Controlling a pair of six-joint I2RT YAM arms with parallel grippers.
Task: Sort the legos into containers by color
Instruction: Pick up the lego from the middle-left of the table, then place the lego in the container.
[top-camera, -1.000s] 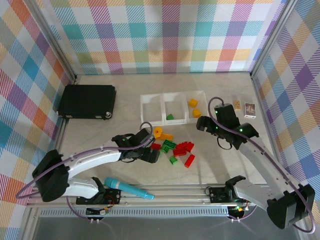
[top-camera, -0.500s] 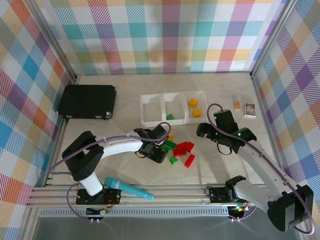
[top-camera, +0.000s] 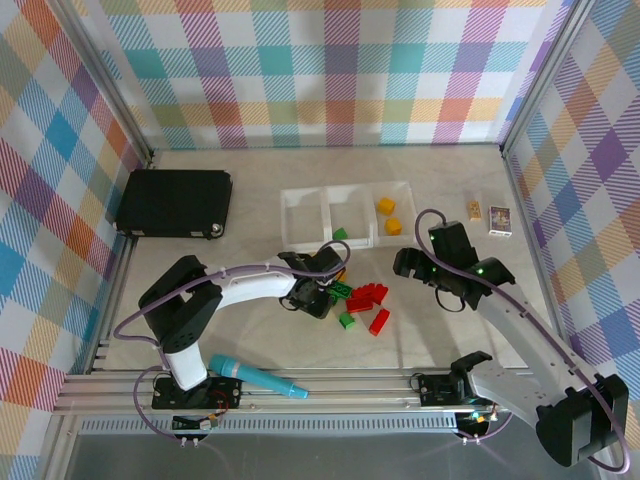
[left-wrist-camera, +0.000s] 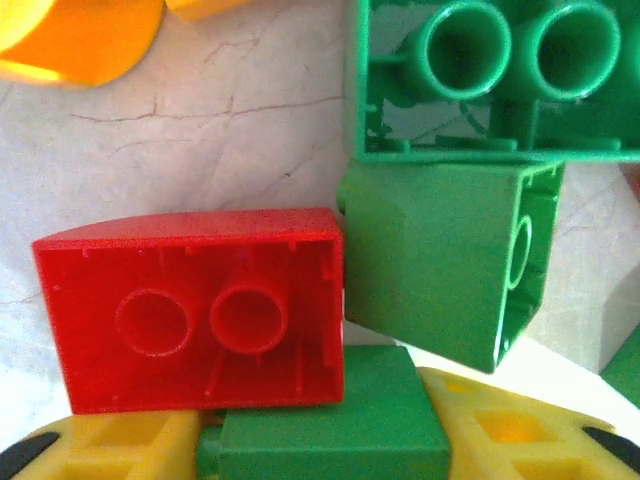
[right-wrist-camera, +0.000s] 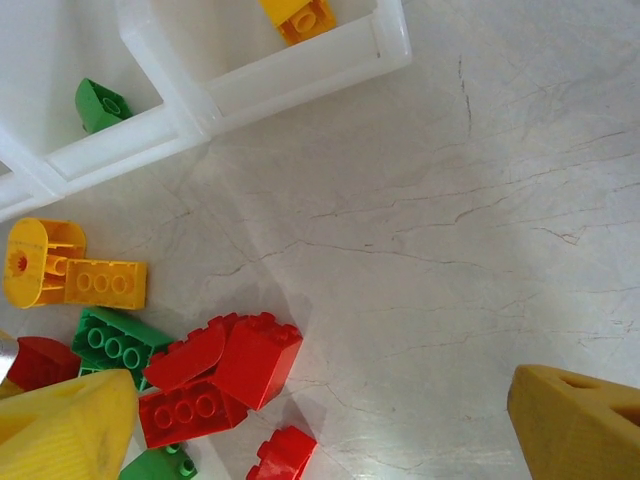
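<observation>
I should lift my left gripper up and outward next, to release its green lego over the middle container (top-camera: 351, 213), which already holds green and is outward of the gripper.
The legos lie in a loose pile at mid-table: a red cluster (top-camera: 368, 296), a red one (top-camera: 379, 321) and a green one (top-camera: 346, 320). My left gripper (top-camera: 318, 292) is down in the pile's left side. In the left wrist view its yellow fingers (left-wrist-camera: 505, 425) press on a small green lego (left-wrist-camera: 330, 425), beside an upturned red lego (left-wrist-camera: 190, 325) and a green one (left-wrist-camera: 440, 260). My right gripper (top-camera: 415, 262) hovers open right of the pile, with bare table between its fingertips (right-wrist-camera: 70, 425). The containers (top-camera: 327, 218) hold a green lego (top-camera: 340, 234) and two orange ones (top-camera: 385, 205).
A flat black case (top-camera: 175, 203) lies at the back left. A teal microphone (top-camera: 258, 378) rests near the front rail. Two small cards (top-camera: 493, 215) sit at the back right. Plaid walls close in three sides.
The left arm reached right into the lego pile and its jaws closed from wide open onto a green lego. The right arm barely shifted and stayed open.
</observation>
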